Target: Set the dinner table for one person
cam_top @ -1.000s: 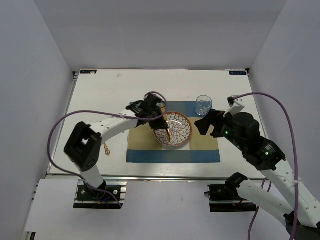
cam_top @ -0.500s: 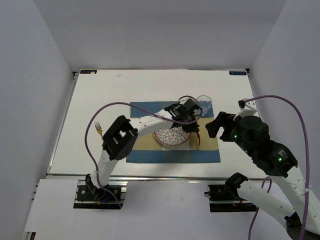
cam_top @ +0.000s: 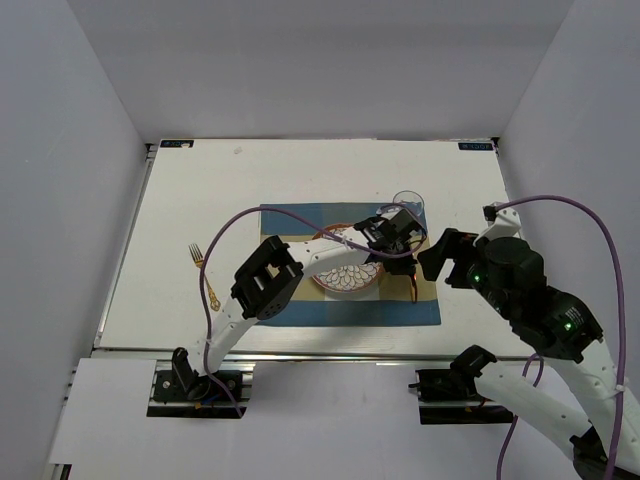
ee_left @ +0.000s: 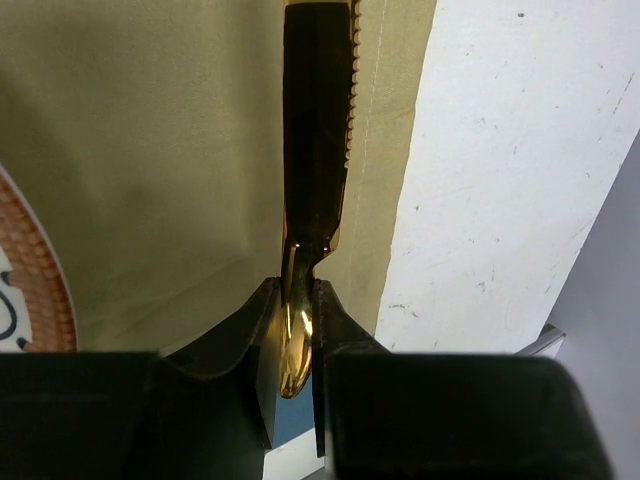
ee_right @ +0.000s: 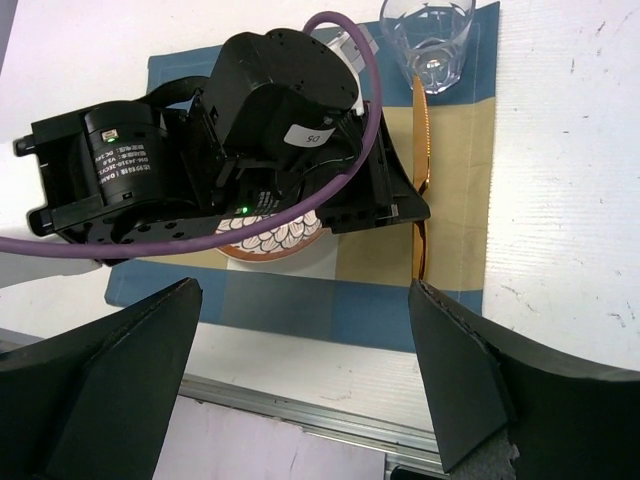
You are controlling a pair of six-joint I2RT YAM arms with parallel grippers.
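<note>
The knife's blade already lines up with the mat's edge. My left gripper needs to go down next onto the placemat's tan band (cam_top: pixel 415 279) beside the plate and let go of the knife.
My left gripper (ee_left: pixel 296 290) is shut on the handle of a gold knife (ee_left: pixel 315 130). The knife's serrated blade stretches over the tan right band of the striped placemat (ee_right: pixel 455 190), close to its edge beside the white dinner table (cam_top: pixel 200 190). In the top view the left gripper (cam_top: pixel 405 252) sits just right of the patterned plate (cam_top: pixel 345 282). In the right wrist view the knife (ee_right: pixel 420 140) runs from near the glass (ee_right: pixel 428 35) toward the front. My right gripper (ee_right: pixel 303 290) hangs open and holds nothing, by the middle of the mat's right edge.
A gold fork (cam_top: pixel 199 258) lies on the table left of the placemat. The clear glass (cam_top: pixel 408 206) stands at the mat's far right corner. The striped placemat (ee_right: pixel 345 250) shows under the plate. The left arm's purple cable (ee_right: pixel 345 130) loops over the plate. White walls enclose three sides.
The left arm has swung from the plate's left side across to the mat's right band, carrying the knife. The right arm has drawn back slightly to the right, still open.
</note>
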